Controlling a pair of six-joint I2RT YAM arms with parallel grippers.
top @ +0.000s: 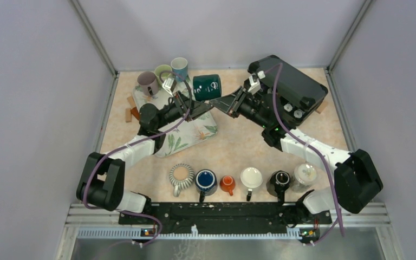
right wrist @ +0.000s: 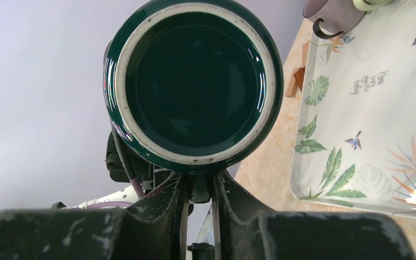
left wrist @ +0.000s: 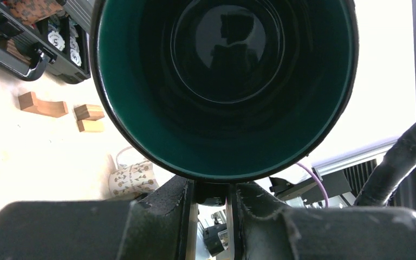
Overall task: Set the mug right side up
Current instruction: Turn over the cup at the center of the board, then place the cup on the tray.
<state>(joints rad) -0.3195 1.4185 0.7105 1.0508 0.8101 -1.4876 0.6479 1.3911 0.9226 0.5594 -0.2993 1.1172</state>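
Note:
My left gripper turns downward and lowers toward the tray's back end (top: 183, 86) beside the blue mug next to release there, because the green mug's opening still faces sideways.
A dark green mug (top: 206, 86) hangs in the air on its side, above the back of the table, between my two arms. In the left wrist view its open mouth (left wrist: 225, 81) faces the camera. In the right wrist view its white-ringed base (right wrist: 195, 81) faces the camera. My left gripper (top: 206, 106) (left wrist: 212, 189) is shut on the dark handle under the mug's rim. From the other side my right gripper (top: 223, 103) (right wrist: 200, 187) is shut on the same handle just below the base.
A leaf-patterned tray (top: 195, 132) lies under the left arm, with three mugs (top: 162, 73) at its back end. Several mugs (top: 227, 184) stand in a row near the front edge. A black case (top: 295, 86) sits back right; wooden blocks (top: 130, 108) lie back left.

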